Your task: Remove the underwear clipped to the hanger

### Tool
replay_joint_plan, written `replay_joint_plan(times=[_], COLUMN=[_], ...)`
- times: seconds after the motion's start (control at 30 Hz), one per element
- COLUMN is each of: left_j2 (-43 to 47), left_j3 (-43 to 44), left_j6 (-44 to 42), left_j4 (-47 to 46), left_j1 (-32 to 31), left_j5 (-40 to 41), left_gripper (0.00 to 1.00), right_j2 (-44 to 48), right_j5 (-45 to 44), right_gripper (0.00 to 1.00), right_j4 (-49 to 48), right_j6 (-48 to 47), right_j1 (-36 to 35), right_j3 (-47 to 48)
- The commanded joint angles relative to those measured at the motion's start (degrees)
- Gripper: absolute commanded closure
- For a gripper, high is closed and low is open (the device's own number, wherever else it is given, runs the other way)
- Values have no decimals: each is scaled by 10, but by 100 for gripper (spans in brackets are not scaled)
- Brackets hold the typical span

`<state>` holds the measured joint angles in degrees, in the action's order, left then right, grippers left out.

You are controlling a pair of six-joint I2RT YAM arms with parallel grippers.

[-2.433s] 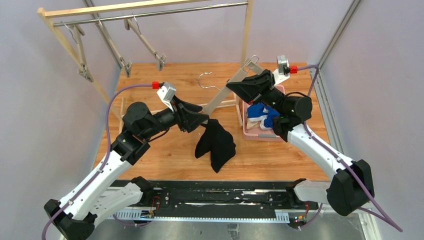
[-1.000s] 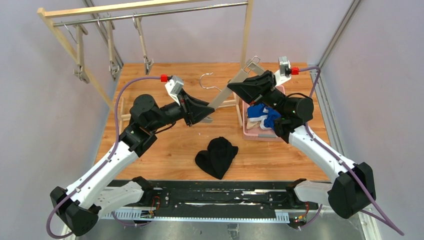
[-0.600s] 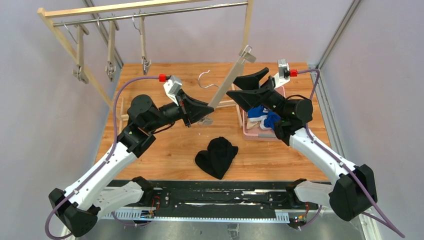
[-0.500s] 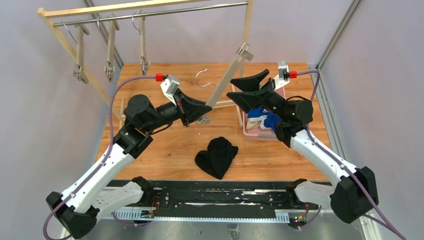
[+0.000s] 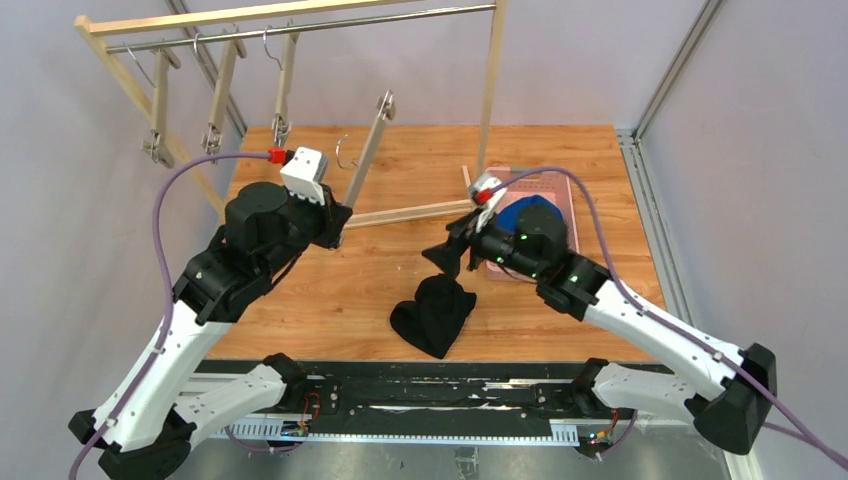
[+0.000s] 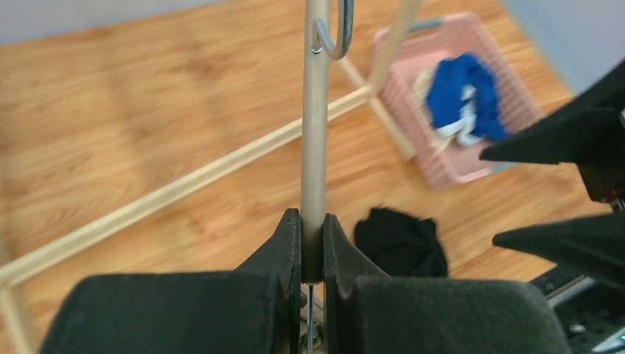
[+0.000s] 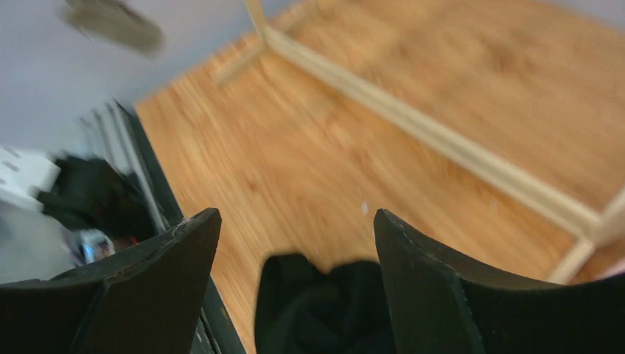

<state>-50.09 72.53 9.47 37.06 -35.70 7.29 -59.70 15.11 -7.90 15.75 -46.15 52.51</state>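
My right gripper lowers and draws back next, tilting its open fingers down onto the black underwear point(image 5: 435, 315), since it lies upon the table, off the hanger point(image 5: 365, 150).
My left gripper point(image 6: 312, 228) is shut on the lower end of the grey hanger point(image 6: 315, 110); the bar slants up and away, with its wire hook point(image 6: 335, 37) near the top. No cloth hangs from the hanger point(image 5: 365, 150). The black underwear point(image 5: 435, 315) lies crumpled on the table near the front edge. My right gripper point(image 5: 447, 255) hangs open just above and behind it, and the black underwear point(image 7: 332, 310) shows between its spread fingers. Blue underwear point(image 6: 464, 99) and a bit of cream cloth point(image 6: 426, 80) lie in the pink basket point(image 6: 472, 158).
A wooden clothes rack point(image 5: 290, 12) stands at the back, with several clip hangers point(image 5: 215, 100) on its rail at the left. Its base beam point(image 5: 410, 212) crosses the table between the arms. My right arm covers most of the pink basket point(image 5: 560, 190).
The black underwear dropped from the hanger to the table. My right gripper let go of the hanger's far end, opened and came down over the black underwear. My left arm swung the hanger leftward.
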Motion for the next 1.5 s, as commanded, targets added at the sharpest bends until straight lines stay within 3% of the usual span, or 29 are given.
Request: replay_joint_plan(times=[0.0, 0.17, 0.57, 0.63, 0.67, 0.73, 0.77, 1.0, 1.1, 1.2, 1.33, 1.47], left_j2=[-27, -75, -145, -148, -150, -156, -159, -188, -203, -213, -224, -243], left_j3=[33, 70, 143, 150, 155, 167, 172, 209, 229, 251, 293, 335], left_j6=[-24, -20, -26, -32, -35, -41, -43, -58, -50, -40, -46, -53], left_j4=[87, 84, 47, 48, 49, 54, 56, 72, 78, 81, 95, 116], left_j1=[1, 1, 1, 1, 1, 1, 1, 7, 37, 73, 83, 87], left_j5=[88, 79, 92, 94, 96, 103, 105, 99, 45, -7, -8, -8], left_gripper=[100, 100, 100, 100, 100, 100, 100, 100, 100, 100, 100, 100], right_j2=[-48, -105, -260, -284, -294, -308, -311, -214, -146, -82, -4, 41], right_j5=[-162, -205, -147, -142, -139, -141, -146, -273, -345, -399, -484, -492], right_gripper=[22, 22, 21, 34, 48, 94, 99, 99, 100, 100, 99, 100], right_j4=[215, 227, 189, 186, 188, 199, 208, 299, 347, 387, 384, 371], right_j6=[-99, -78, -5, 6, 9, 14, 14, 13, 2, -17, -70, -109], right_j1=[-64, -126, -192, -197, -199, -201, -202, -204, -194, -160, -118, -22], right_j3=[-22, -49, -68, -69, -67, -62, -60, -25, 9, 56, 97, 138])
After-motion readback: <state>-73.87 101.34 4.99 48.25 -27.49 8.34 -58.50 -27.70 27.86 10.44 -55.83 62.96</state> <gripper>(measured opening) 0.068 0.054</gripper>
